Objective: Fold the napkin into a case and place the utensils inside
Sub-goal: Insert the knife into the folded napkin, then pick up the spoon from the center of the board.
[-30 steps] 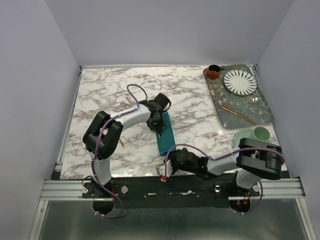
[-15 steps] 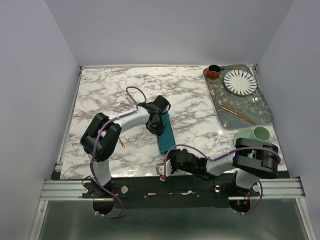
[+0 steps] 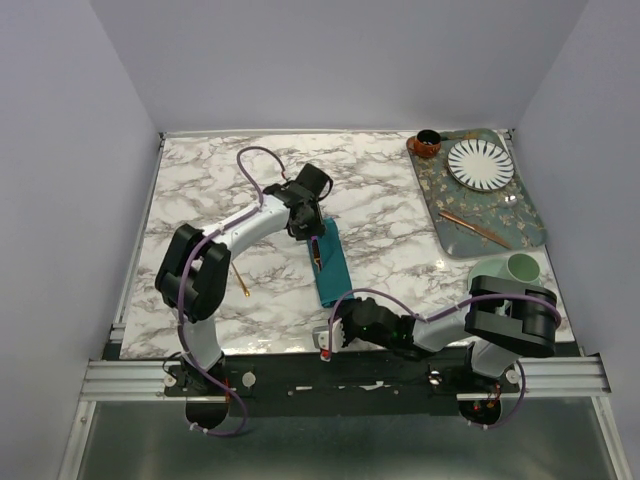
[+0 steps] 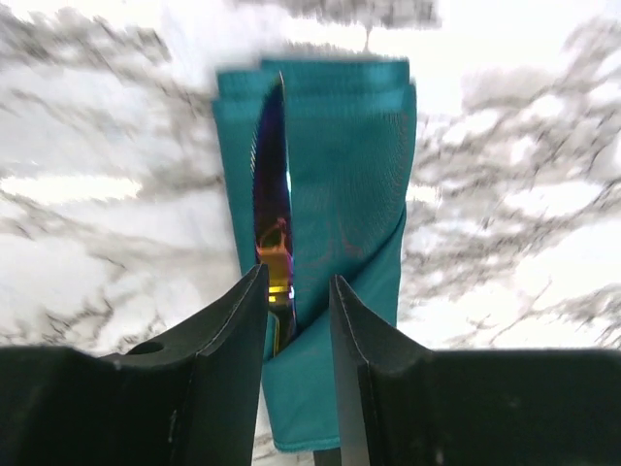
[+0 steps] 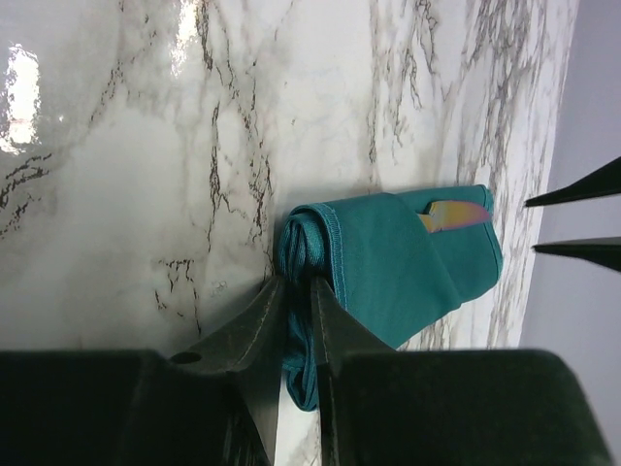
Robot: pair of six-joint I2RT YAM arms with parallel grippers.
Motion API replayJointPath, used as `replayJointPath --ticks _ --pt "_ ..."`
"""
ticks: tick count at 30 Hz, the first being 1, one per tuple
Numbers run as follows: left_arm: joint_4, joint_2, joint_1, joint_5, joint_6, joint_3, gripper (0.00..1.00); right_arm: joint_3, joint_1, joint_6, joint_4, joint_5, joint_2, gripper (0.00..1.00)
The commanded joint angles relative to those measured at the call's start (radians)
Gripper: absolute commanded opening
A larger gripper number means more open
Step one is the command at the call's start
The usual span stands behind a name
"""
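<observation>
Next, my left gripper moves off the case [image 3: 329,270] and down onto the gold utensil's handle [image 3: 239,277], since that lies below it, to the left in the top view.
The napkin, folded into a narrow teal case [image 3: 329,270], lies mid-table. An iridescent utensil [image 4: 269,199] sits in the case's [image 4: 349,165] slanted pocket, its tip showing in the right wrist view [image 5: 454,214]. My left gripper [image 3: 307,220] hovers at the case's far end, open. Its jaws [image 4: 298,283] stand apart on either side of the utensil's handle without gripping it. At the near end, my right gripper [image 3: 337,328] is shut on the case's rolled edge [image 5: 301,254], with cloth pinched between the fingers [image 5: 296,286]. A gold utensil [image 3: 240,283] lies on the marble, left of the case.
A patterned tray [image 3: 530,215] at the back right holds a striped plate [image 3: 480,165], a brown cup [image 3: 427,143] and copper-pink sticks [image 3: 475,228]. A pale green saucer with a cup [image 3: 510,268] sits by the right arm's elbow.
My left gripper has opened, let go of the iridescent utensil in the pocket and risen above the case's far end. The right gripper keeps its pinch in the same place.
</observation>
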Motion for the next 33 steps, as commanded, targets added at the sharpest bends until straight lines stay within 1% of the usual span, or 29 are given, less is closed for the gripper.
replayJointPath --ticks 1,4,7,10,14,16,18,19,21,25,28,33 --pt "-0.020 0.026 0.069 -0.077 0.085 0.068 0.41 0.000 0.004 0.034 0.024 0.029 0.020 0.25" --pt "-0.025 0.021 0.095 -0.100 0.126 0.092 0.42 0.026 0.003 0.051 0.009 0.035 0.031 0.25" --pt "-0.028 -0.009 0.150 -0.116 0.151 0.083 0.43 0.064 0.003 0.069 0.004 0.041 0.060 0.25" --pt "-0.048 -0.067 0.222 -0.132 0.197 0.034 0.43 0.087 0.003 0.078 0.004 0.046 0.088 0.25" --pt "-0.092 -0.170 0.325 -0.155 0.249 -0.110 0.43 0.119 0.003 0.078 0.001 0.032 0.098 0.26" --pt "-0.107 -0.216 0.392 -0.162 0.284 -0.150 0.43 0.138 0.004 0.077 -0.004 0.027 0.097 0.27" --pt "-0.124 -0.235 0.435 -0.143 0.333 -0.187 0.43 0.152 0.003 0.080 -0.017 0.020 0.088 0.28" --pt "-0.133 -0.241 0.467 -0.140 0.344 -0.190 0.43 0.159 0.003 0.089 -0.048 0.015 0.071 0.28" --pt "-0.167 -0.238 0.490 -0.136 0.364 -0.210 0.43 0.170 0.003 0.117 -0.092 -0.011 0.045 0.29" --pt "-0.177 -0.218 0.535 -0.137 0.385 -0.233 0.43 0.173 0.003 0.135 -0.198 -0.074 -0.026 0.30" --pt "-0.161 -0.180 0.555 -0.134 0.393 -0.230 0.43 0.166 0.003 0.146 -0.252 -0.091 -0.067 0.31" --pt "-0.109 -0.118 0.558 -0.105 0.407 -0.201 0.41 0.127 0.003 0.164 -0.292 -0.086 -0.124 0.31"
